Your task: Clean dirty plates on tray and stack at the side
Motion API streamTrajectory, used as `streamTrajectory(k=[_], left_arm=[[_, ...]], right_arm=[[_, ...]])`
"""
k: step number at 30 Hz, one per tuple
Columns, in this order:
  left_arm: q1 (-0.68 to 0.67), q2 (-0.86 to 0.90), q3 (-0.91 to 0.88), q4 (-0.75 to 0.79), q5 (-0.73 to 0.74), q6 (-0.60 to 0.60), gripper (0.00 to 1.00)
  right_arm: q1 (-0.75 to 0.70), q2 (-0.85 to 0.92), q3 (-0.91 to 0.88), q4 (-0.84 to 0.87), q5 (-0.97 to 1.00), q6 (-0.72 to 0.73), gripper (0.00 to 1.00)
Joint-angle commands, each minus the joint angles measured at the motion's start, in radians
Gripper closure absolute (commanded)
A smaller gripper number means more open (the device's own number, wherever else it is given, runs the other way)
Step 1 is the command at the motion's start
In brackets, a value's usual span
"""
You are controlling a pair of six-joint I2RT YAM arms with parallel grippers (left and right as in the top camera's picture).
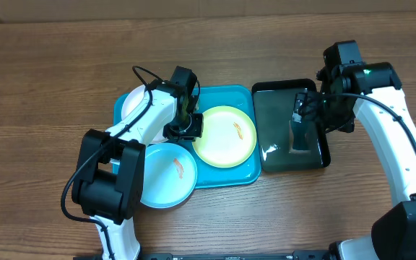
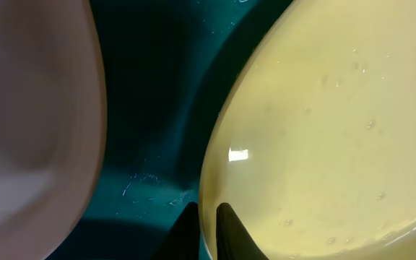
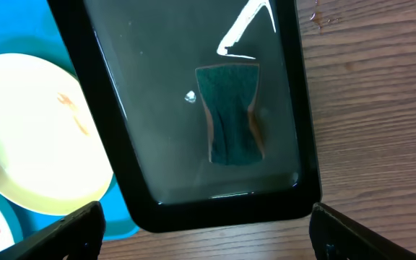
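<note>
I will bring my open right gripper down into the basin and close it across the sponge's narrow middle, because the pale yellow plate has an orange smear on it.
The teal tray holds three dirty plates. The pale yellow plate lies at its right and carries an orange smear. The light blue plate sits at the front left, overhanging the tray's edge. Most of the white plate at the back left is hidden under my left arm. My left gripper is at the pale yellow plate's left edge. In the left wrist view its dark fingers pinch the pale yellow plate's rim, next to the white plate. My right gripper hangs open above the basin.
A black basin with water stands right of the tray, touching it. A dark green sponge lies in it, toward its front. Bare wooden table surrounds everything.
</note>
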Motion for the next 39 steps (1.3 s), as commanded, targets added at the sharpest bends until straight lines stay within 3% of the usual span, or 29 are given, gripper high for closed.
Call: streamTrajectory(k=[1, 10, 20, 39], left_arm=[[-0.005, 0.015, -0.012, 0.009, -0.020, -0.031, 0.88], [-0.005, 0.015, -0.017, 0.012, -0.036, -0.040, 0.96], [0.017, 0.015, -0.017, 0.015, -0.042, -0.040, 0.96], [0.051, 0.015, -0.017, 0.027, -0.039, -0.059, 0.96]], right_arm=[[0.005, 0.003, 0.015, 0.002, -0.005, -0.009, 0.07], [0.005, 0.003, -0.093, 0.081, -0.006, -0.027, 0.06], [0.005, 0.003, -0.223, 0.257, -0.005, -0.027, 0.14], [0.005, 0.010, -0.333, 0.377, 0.074, -0.027, 0.14]])
